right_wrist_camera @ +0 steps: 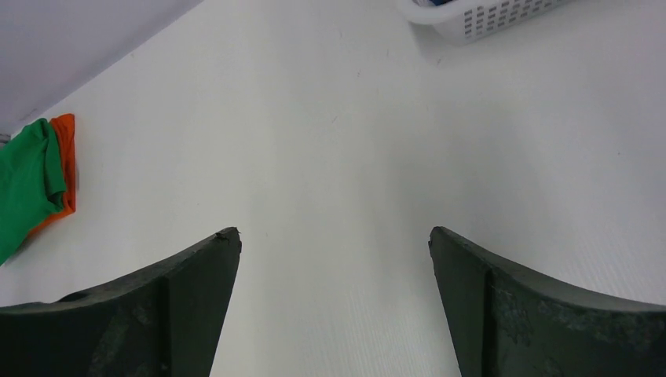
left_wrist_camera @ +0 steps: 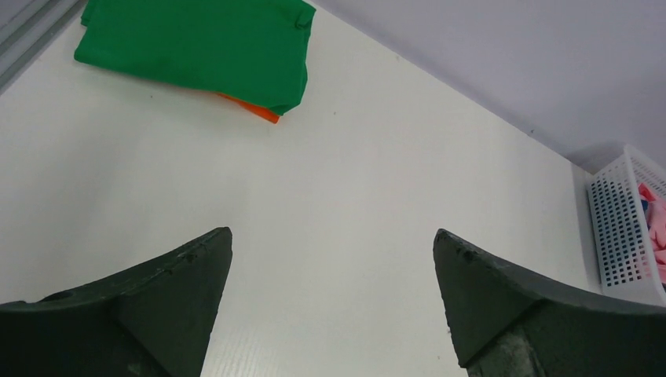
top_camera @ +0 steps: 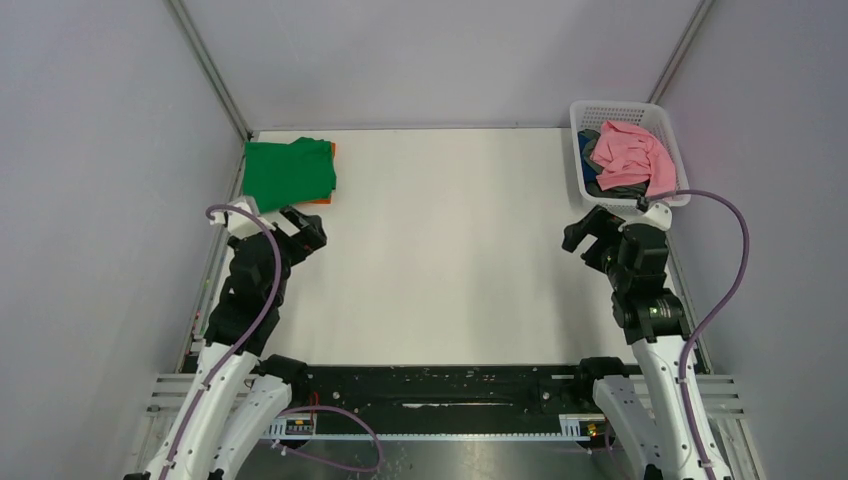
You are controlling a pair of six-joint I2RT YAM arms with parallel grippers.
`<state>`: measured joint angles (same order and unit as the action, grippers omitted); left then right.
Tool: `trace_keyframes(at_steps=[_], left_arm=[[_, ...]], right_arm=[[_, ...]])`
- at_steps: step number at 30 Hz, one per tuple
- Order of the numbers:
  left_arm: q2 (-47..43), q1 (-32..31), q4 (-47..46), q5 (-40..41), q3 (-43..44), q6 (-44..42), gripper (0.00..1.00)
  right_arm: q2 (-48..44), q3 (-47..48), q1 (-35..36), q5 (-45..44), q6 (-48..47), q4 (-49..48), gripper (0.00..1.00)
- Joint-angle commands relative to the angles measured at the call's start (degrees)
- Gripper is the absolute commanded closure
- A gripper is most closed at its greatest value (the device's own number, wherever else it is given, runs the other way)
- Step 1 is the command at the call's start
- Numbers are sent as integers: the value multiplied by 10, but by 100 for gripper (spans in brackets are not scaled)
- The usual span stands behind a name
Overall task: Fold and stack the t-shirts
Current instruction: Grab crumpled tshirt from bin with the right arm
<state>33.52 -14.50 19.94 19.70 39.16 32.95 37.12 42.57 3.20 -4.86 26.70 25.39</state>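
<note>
The right gripper moves outward over the basket's near rim next, then goes down to a fold of the pink t-shirt point(top_camera: 634, 160).
A folded green t-shirt point(top_camera: 290, 170) lies on a folded orange t-shirt point(top_camera: 330, 150) at the table's far left; both show in the left wrist view point(left_wrist_camera: 196, 43) and at the left edge of the right wrist view point(right_wrist_camera: 27, 184). A pink t-shirt point(top_camera: 632, 155) lies crumpled on top of grey and blue shirts point(top_camera: 600, 170) in the white basket point(top_camera: 668, 125) at the far right. My left gripper point(top_camera: 308, 228) is open and empty, just in front of the green stack. My right gripper point(top_camera: 582, 232) is open and empty, just in front of the basket.
The white table point(top_camera: 450, 240) stretches between the two arms. Grey walls with metal frame posts close in the left, right and back sides. The basket also shows in the left wrist view point(left_wrist_camera: 620, 228) and the right wrist view point(right_wrist_camera: 479, 20).
</note>
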Motion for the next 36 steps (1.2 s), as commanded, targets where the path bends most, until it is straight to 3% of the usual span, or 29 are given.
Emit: trace_keyframes(at_steps=[1,5,12,21,29,36], left_arm=[[13,2,-1,-41,23,1,1],[17,2,-6,-32,11,2,1],[21,2,0,-18,8,7,1],[42,3,-1,-25,12,9,1],[46,3,-9,-16,7,7,1],[60,3,-16,-7,4,7,1]], right_arm=[[45,40,-1,-13,-32,-85,2],[188,159,-13,-85,-27,-35,2],[406,325,-92,-100,-4,-48,2],[677,554,-133,-161,63,-6,2],[838,674,-162,-132,149,-5,4],[923,735,-168,-78,189,-8,5]])
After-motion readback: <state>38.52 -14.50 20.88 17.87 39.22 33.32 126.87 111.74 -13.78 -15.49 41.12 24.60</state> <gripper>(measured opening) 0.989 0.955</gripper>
